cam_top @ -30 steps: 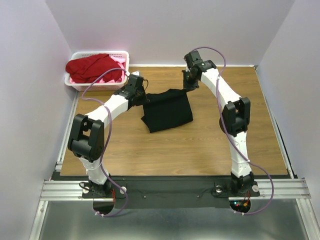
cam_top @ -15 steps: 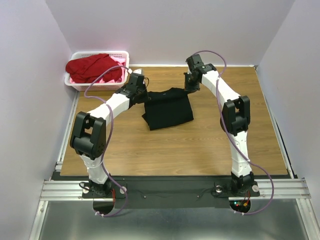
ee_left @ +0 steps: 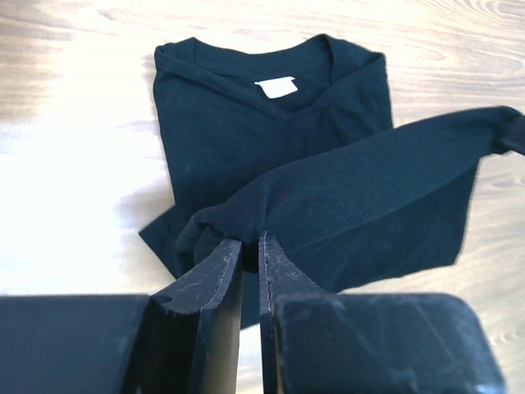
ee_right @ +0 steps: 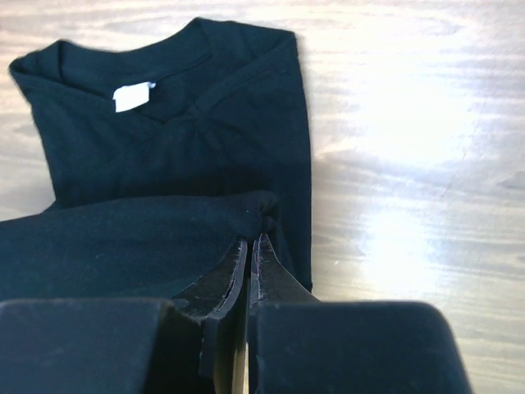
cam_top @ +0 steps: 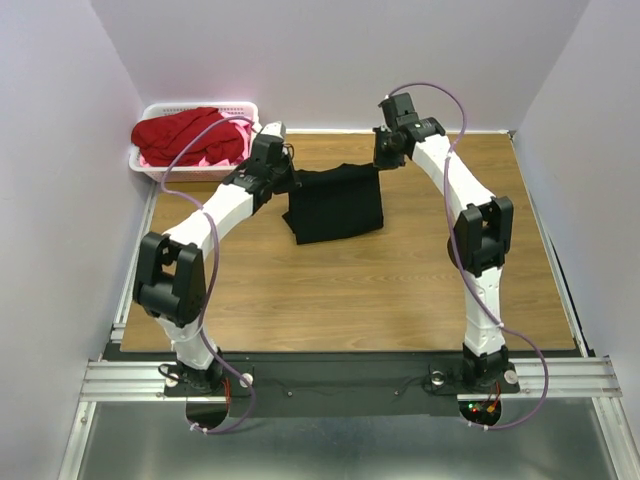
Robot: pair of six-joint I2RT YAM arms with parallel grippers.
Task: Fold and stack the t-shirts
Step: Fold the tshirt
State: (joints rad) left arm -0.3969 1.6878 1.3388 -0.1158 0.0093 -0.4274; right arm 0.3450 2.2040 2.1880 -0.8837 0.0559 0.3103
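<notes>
The robot's right gripper will move down next toward the collar end [cam_top: 368, 167] [ee_right: 267, 74] and bring the corner of the fold onto the flat layer.
The black t-shirt [cam_top: 335, 205] lies partly folded on the wooden table, past its middle. Its collar and white label [ee_left: 275, 86] face up on the flat part. My left gripper [cam_top: 292, 180] is shut on the left corner of a raised edge of the shirt [ee_left: 344, 197], bunched at the fingertips [ee_left: 246, 240]. On the right corner of that edge, my right gripper [cam_top: 381, 163] is shut [ee_right: 248, 238]. The cloth [ee_right: 123, 238] stretches between them above the flat layer [ee_right: 172, 139]. A red t-shirt [cam_top: 185, 135] and a pink one [cam_top: 215, 157] lie in the basket.
A white slotted basket [cam_top: 150, 168] stands at the table's far left corner, close to my left arm. Pale walls close in the table at the back and on both sides. Bare wood [cam_top: 350, 290] stretches between the shirt and the arm bases.
Both grippers have moved toward the far wall, carrying the shirt's held edge with them. The shirt now sits squarer and farther back.
</notes>
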